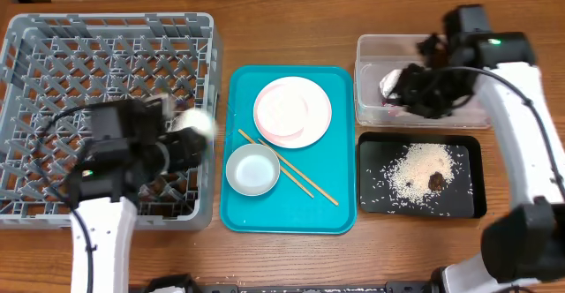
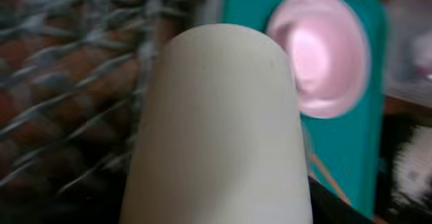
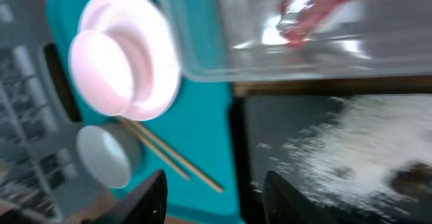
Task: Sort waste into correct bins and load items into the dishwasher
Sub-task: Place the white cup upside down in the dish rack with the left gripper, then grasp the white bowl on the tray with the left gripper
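Observation:
The white cup (image 1: 196,121) in my left gripper hangs by the rack's tray-side edge, so next I will move it away from the tray, back and down into near slots, and let it go.
My left gripper (image 1: 188,134) is shut on the small white cup (image 1: 196,121), held over the right side of the grey dish rack (image 1: 53,28); the cup (image 2: 216,129) fills the left wrist view. The pinkish dish (image 1: 281,108) sits on the white plate (image 1: 309,125). The white bowl (image 1: 252,169) and chopsticks (image 1: 291,171) lie on the teal tray (image 1: 340,214). The wrapper (image 1: 388,83) lies in the clear tub (image 1: 371,46); it also shows in the right wrist view (image 3: 317,8). Rice (image 1: 422,171) and a brown scrap (image 1: 437,180) lie on the black tray (image 1: 366,200). My right gripper (image 3: 216,197) is open and empty above the tub.
The dish rack (image 2: 61,69) takes up the left of the table and the teal tray (image 2: 337,150) the middle. The tub and black tray stand one behind the other at the right. Bare wooden table lies along the front edge.

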Available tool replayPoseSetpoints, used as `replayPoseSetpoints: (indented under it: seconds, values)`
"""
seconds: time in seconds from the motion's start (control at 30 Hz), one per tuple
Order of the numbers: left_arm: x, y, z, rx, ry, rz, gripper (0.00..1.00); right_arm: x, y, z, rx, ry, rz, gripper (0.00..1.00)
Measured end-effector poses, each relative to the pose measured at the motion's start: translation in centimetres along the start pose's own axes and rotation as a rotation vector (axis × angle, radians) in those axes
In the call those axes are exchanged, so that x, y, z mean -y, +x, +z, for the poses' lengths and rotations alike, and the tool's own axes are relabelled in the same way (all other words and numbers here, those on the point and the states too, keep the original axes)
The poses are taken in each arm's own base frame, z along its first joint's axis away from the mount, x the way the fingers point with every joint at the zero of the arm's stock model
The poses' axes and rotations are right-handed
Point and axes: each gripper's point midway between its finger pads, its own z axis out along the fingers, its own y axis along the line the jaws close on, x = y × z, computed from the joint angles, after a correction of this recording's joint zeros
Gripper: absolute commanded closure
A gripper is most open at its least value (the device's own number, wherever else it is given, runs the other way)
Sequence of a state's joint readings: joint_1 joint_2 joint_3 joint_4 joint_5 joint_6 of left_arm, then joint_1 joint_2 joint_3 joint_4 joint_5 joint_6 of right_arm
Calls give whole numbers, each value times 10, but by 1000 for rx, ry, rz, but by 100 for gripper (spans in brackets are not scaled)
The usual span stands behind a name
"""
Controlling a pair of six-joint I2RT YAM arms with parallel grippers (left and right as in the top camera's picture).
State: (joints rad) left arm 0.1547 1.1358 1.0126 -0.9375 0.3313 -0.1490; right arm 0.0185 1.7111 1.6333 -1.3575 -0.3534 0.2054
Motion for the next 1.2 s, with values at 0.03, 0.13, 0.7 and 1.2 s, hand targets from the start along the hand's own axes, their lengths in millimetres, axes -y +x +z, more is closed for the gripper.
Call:
replayPoseSetpoints:
  seconds: [0.03, 0.13, 0.7, 1.2]
  values:
    - [-25, -1, -11, 5, -114, -48, 96, 15, -1, -18, 46, 36, 13, 52]
    - [-83, -11, -48, 78, -351, -199, 96, 38, -1, -48, 127, 82, 45, 52]
    - [-151, 7, 19, -165, -379, -463, 0, 42, 0, -49, 124, 97, 39, 52]
    - [52, -50, 5, -82, 13, 87, 0, 42, 4, -49, 108, 100, 41, 32]
